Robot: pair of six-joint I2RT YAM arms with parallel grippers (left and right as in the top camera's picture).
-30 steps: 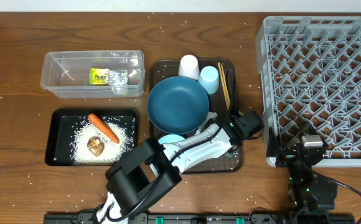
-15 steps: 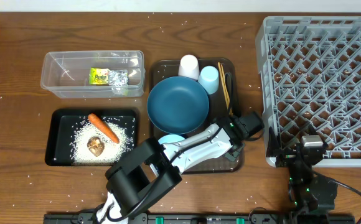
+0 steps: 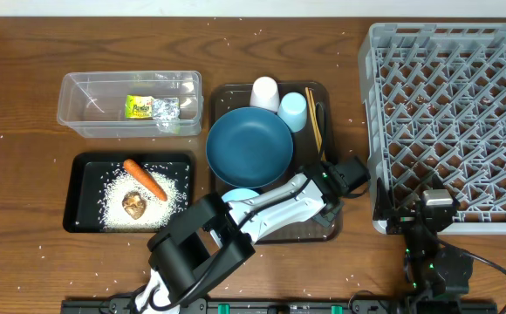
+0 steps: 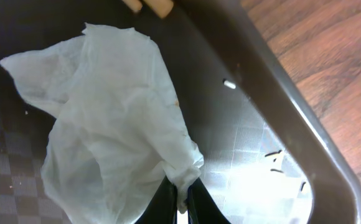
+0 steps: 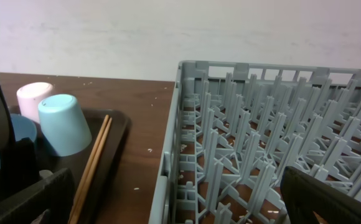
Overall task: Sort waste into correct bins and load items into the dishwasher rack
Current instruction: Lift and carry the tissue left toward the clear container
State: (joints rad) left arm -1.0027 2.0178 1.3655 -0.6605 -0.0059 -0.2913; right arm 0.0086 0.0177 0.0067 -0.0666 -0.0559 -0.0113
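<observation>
The robot's left gripper will lift the tissue, carry it to the left in the overhead view and let go of it over the clear tub, because wrapper and foil lie there.
A crumpled white tissue (image 4: 112, 118) lies on the brown tray (image 4: 243, 118), and my left gripper (image 4: 180, 202) is shut on its lower edge. Seen from above, the left arm (image 3: 279, 202) hides it at the tray's near right. My right gripper (image 5: 180, 205) stands open and empty by the grey rack's (image 3: 454, 113) front left corner. The dark-blue plate (image 3: 249, 146), bowl (image 3: 240, 196), white cup (image 3: 265, 92), light-blue cup (image 3: 293, 110) and chopsticks (image 3: 315, 118) are on the tray.
The clear tub (image 3: 78, 87) holds a green-yellow wrapper (image 3: 137, 106) and silver foil (image 3: 167, 109). The black tray (image 3: 74, 196) holds a carrot (image 3: 145, 178), a brown lump (image 3: 133, 204) and rice (image 3: 170, 187). Stray grains dot the wooden table.
The left gripper's jaws have closed onto the tissue's edge. Neither arm has visibly moved across the table, and the right gripper is as before.
</observation>
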